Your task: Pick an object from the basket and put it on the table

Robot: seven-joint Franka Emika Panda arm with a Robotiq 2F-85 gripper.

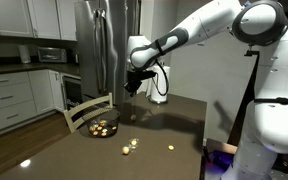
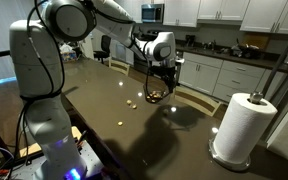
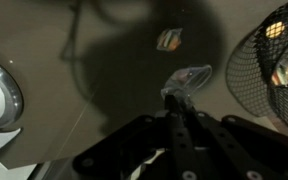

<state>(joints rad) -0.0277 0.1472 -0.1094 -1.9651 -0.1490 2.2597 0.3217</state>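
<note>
Next, my gripper lowers partway toward the bare tabletop beside the loose item, since that spot lies below it. It then releases the small shiny wrapped item clear of the basket [image 1: 102, 128].
The small round dark basket [image 1: 102, 128] sits on the dark brown table [image 1: 174, 125] and holds several small wrapped items. It also shows in an exterior view [image 2: 156, 96] and at the right edge of the wrist view [image 3: 269, 62]. My gripper [image 1: 132, 90] hangs above the table, beside the basket and higher than it. It is also seen in an exterior view [image 2: 164, 72]. In the wrist view the gripper [image 3: 179, 103] is shut on a small shiny wrapped item [image 3: 188, 79], held in the air over bare table.
Small wrapped items [image 3: 169, 40] lie loose on the table [image 1: 130, 147] [image 1: 169, 148], one under the gripper. A paper towel roll [image 2: 246, 125] stands near a table edge. A wooden chair [image 1: 84, 108] stands at the far side. A fridge [image 1: 104, 40] and white counters stand behind.
</note>
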